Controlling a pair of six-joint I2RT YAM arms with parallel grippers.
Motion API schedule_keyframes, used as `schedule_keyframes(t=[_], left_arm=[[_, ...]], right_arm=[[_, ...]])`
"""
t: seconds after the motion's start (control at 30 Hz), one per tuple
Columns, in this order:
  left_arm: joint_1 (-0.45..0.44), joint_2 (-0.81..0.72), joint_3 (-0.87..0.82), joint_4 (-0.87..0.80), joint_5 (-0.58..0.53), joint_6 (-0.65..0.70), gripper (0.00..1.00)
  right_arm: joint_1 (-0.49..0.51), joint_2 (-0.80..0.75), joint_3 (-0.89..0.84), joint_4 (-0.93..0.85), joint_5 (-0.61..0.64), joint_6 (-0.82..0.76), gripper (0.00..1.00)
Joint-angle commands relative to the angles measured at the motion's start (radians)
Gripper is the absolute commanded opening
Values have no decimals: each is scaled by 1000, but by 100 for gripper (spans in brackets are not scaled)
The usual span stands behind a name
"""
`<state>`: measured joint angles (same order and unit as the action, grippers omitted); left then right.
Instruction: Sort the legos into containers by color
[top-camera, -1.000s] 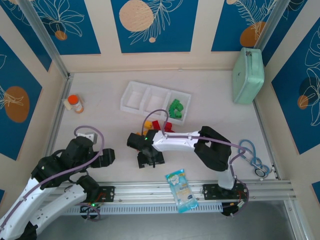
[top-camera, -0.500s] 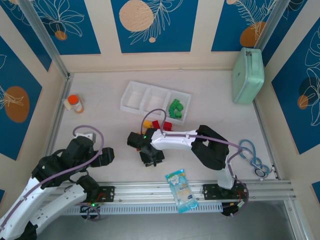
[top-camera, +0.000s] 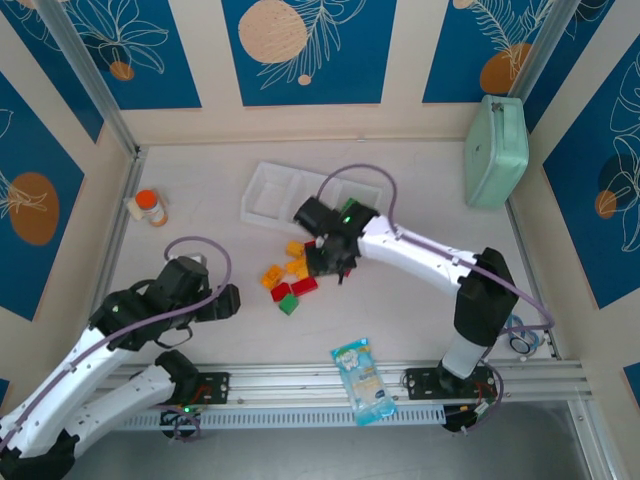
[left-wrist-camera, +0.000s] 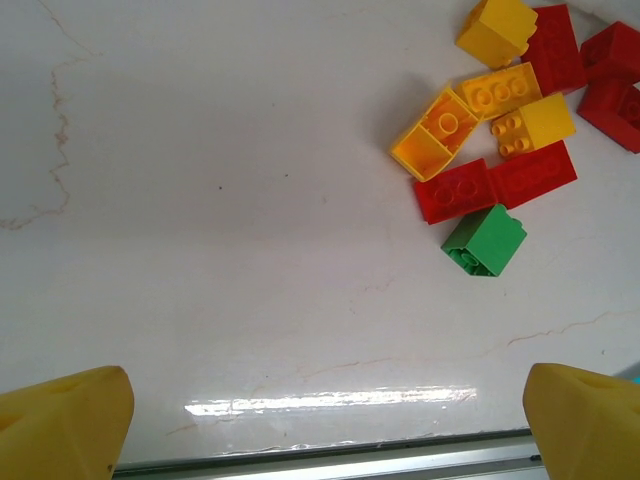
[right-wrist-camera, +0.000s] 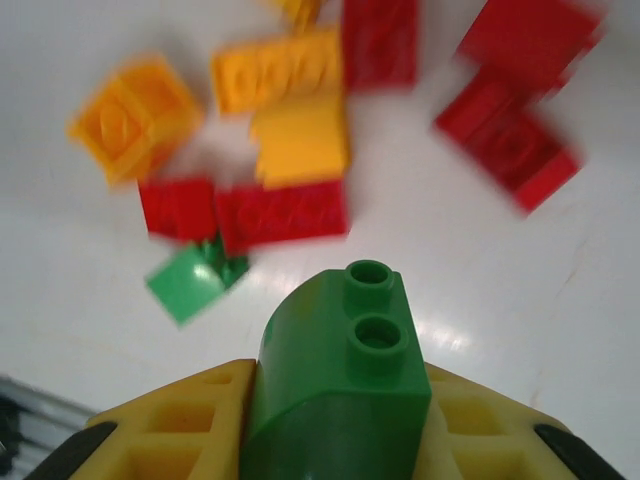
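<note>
My right gripper holds the green curved lego and will next carry it outward over the containers' end nearest the mint-green case. It will lower there to release the lego, because green already shows inside.
My right gripper (right-wrist-camera: 342, 400) is shut on a green curved lego (right-wrist-camera: 340, 370), its yellow fingers (right-wrist-camera: 170, 430) pressed against both sides. In the top view the right gripper (top-camera: 330, 262) hangs above the table just in front of the white containers (top-camera: 258, 185), whose right end the arm hides. Below it lie loose legos: yellow-orange ones (top-camera: 295, 266), red ones (top-camera: 304, 285) and a green one (top-camera: 288, 304). My left gripper (top-camera: 218, 301) is open, to the left of that pile. Its wrist view shows the green lego (left-wrist-camera: 485, 240), a red one (left-wrist-camera: 495, 182) and a yellow one (left-wrist-camera: 432, 147) at the upper right.
An orange-capped bottle (top-camera: 150, 207) stands at the far left. A mint-green case (top-camera: 497, 150) sits at the back right. A blue-and-white snack packet (top-camera: 363, 380) lies over the near rail (top-camera: 300, 380). Walls close in the table on three sides.
The right gripper shut on the green lego, rose from the table and swung back and right toward the containers, uncovering the pile. The left arm edged slightly right.
</note>
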<state>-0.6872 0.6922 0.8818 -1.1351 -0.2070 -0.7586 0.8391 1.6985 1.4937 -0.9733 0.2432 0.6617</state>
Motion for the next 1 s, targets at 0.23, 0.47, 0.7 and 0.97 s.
schedule_keyframes(t=[0.23, 0.47, 0.7, 0.97], left_arm=[[8, 40, -14, 66, 6, 0, 99], [7, 37, -47, 123, 86, -2, 99], [3, 48, -102, 216, 172, -3, 99], [-3, 131, -118, 283, 218, -2, 98]], right_arm=[[-314, 254, 356, -18, -96, -242, 23], [-416, 484, 630, -73, -135, -289, 26], [-443, 633, 796, -144, -146, -304, 39], [-438, 586, 679, -112, -134, -287, 44]])
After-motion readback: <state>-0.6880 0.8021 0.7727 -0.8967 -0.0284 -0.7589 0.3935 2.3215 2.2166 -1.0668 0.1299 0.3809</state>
